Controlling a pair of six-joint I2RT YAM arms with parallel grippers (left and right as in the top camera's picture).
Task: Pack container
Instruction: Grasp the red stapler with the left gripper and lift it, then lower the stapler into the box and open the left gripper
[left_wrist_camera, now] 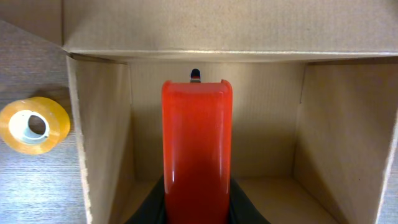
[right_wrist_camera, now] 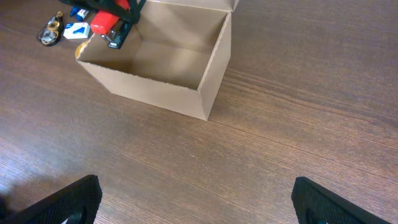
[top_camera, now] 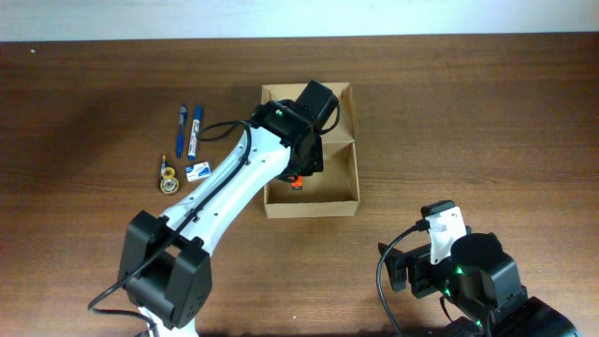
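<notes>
I will turn my left gripper next and lower the red plastic object onto the box's bottom [top_camera: 323, 195] [left_wrist_camera: 267, 163] beside the box's near side, because that part of the bottom is empty.
The container [top_camera: 357, 178] is a plain brown cardboard box, open, with its flap lid folded back toward the far side. My left gripper [top_camera: 298, 176] reaches into it from the left and is shut on a red plastic object [top_camera: 296, 183]. In the left wrist view the red object [left_wrist_camera: 197, 155] stands between my black fingers [left_wrist_camera: 197, 214], inside the box walls [left_wrist_camera: 99, 137]. It also shows in the right wrist view [right_wrist_camera: 102, 22], at the far corner of the box [right_wrist_camera: 149, 90]. My right gripper [right_wrist_camera: 196, 199] is open and empty over bare table near the front right [top_camera: 404, 270].
Left of the box lie two blue pens [top_camera: 182, 129] [top_camera: 196, 131], a yellow tape roll [top_camera: 169, 183] [left_wrist_camera: 34, 124], a small roll above it [top_camera: 168, 169], and a blue and white item [top_camera: 197, 171]. Brown wooden table all round.
</notes>
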